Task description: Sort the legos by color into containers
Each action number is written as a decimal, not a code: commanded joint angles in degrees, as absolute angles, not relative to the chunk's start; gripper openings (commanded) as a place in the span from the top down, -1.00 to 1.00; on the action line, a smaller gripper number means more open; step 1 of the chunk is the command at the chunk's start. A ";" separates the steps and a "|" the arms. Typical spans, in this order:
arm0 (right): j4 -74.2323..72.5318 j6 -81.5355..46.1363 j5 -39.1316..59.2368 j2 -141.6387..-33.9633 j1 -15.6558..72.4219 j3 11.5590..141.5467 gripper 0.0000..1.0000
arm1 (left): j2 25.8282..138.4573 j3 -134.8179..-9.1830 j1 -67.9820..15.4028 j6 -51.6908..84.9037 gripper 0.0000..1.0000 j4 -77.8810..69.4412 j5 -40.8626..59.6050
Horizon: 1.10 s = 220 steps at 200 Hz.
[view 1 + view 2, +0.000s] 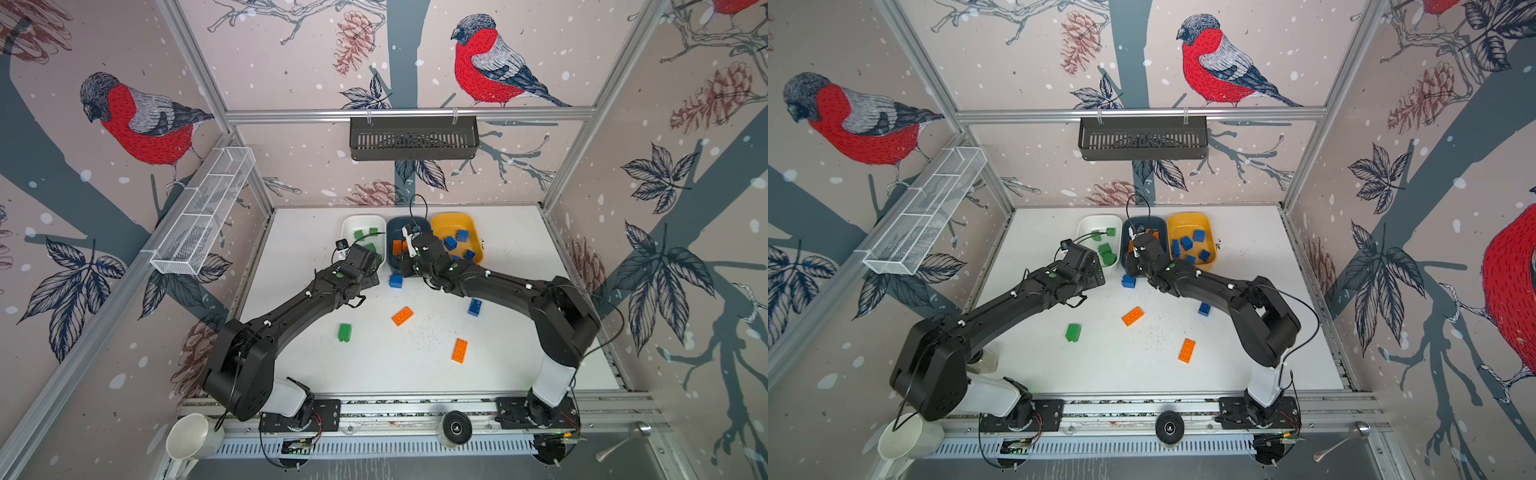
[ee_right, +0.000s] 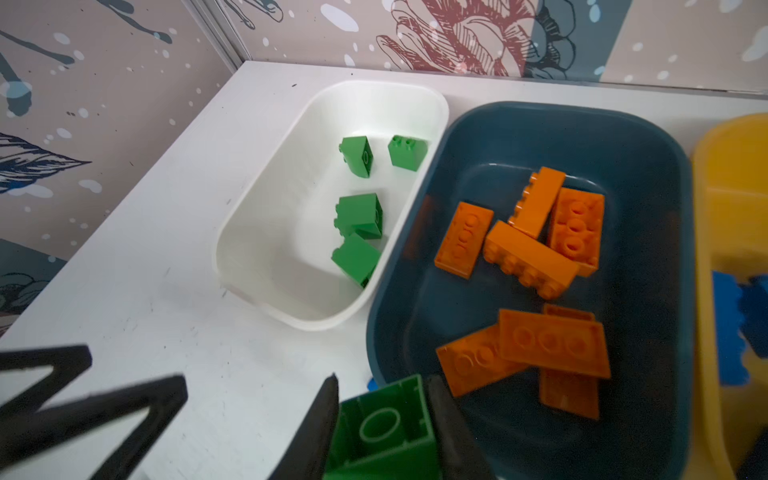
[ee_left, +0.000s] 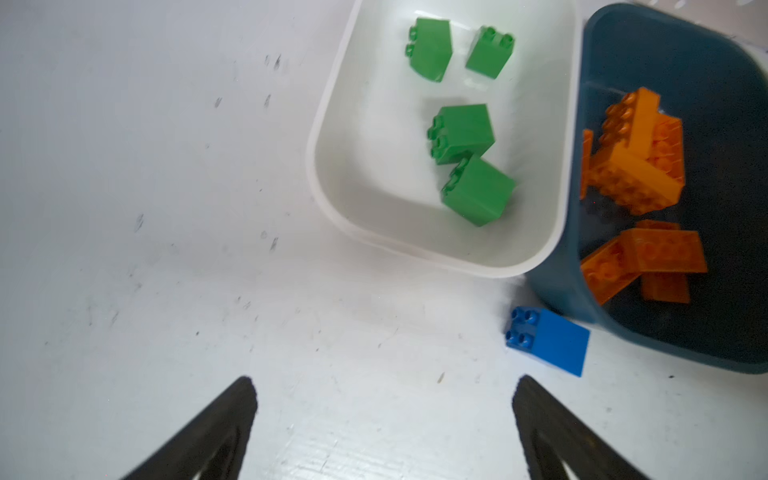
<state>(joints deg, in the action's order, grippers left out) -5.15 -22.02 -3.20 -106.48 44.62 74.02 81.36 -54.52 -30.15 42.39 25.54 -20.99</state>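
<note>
I will use the white container [image 2: 232, 257] next because it already holds green legos. My right gripper will move outward and across, over the near half of that container [image 2: 324, 260], and let go of the green lego.
My right gripper [image 2: 383, 386] is shut on a green lego [image 2: 386, 428], held over the table just before the near rim of the dark teal container [image 2: 648, 249]. That container holds several orange legos [image 2: 528, 253]. Beside it, the white container [image 2: 232, 257] holds several green legos [image 2: 359, 216], and the yellow container [image 1: 451, 216] holds blue ones [image 1: 461, 236]. My left gripper [image 3: 385, 382] stands open and empty above bare table, in front of the white container [image 3: 332, 166]. A blue lego [image 3: 548, 340] lies by the teal container's front corner.
Loose on the table lie a green lego [image 1: 344, 332], two orange ones [image 1: 402, 316] [image 1: 459, 350] and a blue one [image 1: 474, 307]. A black slotted basket [image 1: 413, 139] hangs on the back wall and a white wire-mesh tray [image 1: 203, 212] on the left wall.
</note>
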 commanded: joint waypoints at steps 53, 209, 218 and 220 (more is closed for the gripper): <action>-4.68 -17.97 5.95 -124.96 44.65 95.77 0.29 | 77.46 -48.88 -29.73 52.77 -0.93 34.40 -13.53; -0.61 -15.95 -6.53 -104.21 44.52 80.30 -1.00 | 75.77 -37.01 -32.98 44.75 -0.70 31.88 -3.68; -0.61 -16.08 -8.11 -102.35 44.43 78.40 -0.99 | 76.60 -37.25 -33.59 44.99 -0.64 31.99 -3.83; -0.61 -16.13 -8.47 -101.96 44.42 77.98 -0.99 | 76.85 -37.28 -33.64 45.00 -0.63 31.99 -3.86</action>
